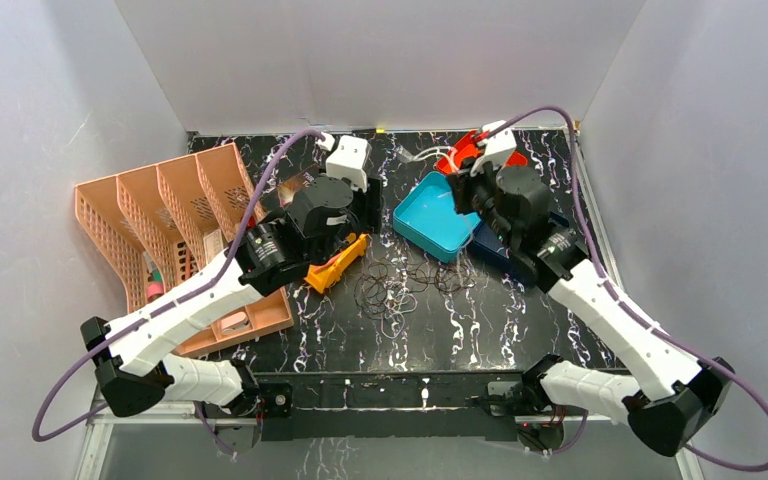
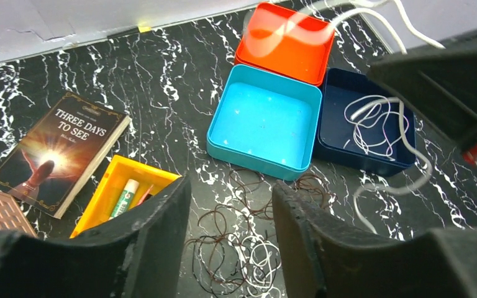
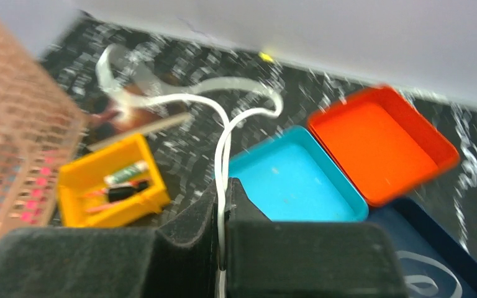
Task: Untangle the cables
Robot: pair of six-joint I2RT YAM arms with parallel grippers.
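Note:
The robot's right gripper has to go to the right in the top view and down over the navy tray (image 1: 494, 248) (image 3: 431, 251) to let go of its white cable, because more lies coiled there.
A tangle of thin dark brown and pale cables (image 1: 400, 285) lies in curly loops on the black marbled table, in front of the teal tray (image 1: 430, 220). In the left wrist view the tangle (image 2: 242, 245) shows below and between my left gripper's (image 2: 231, 186) spread fingers, which hold nothing. That left gripper (image 1: 370, 205) hovers back left of the tangle. My right gripper (image 3: 223, 189) is shut on a white cable (image 3: 223, 143), which loops up and away from the jaws. In the top view the right gripper (image 1: 462, 195) hangs over the trays. More white cable (image 2: 372, 124) lies coiled in the navy tray (image 2: 329, 133).
The navy tray and the teal tray (image 2: 264, 118) sit side by side behind the tangle. A yellow box (image 2: 115, 186) with a glue stick, a book (image 2: 62, 152) and a peach divider rack (image 1: 160, 215) stand on the left.

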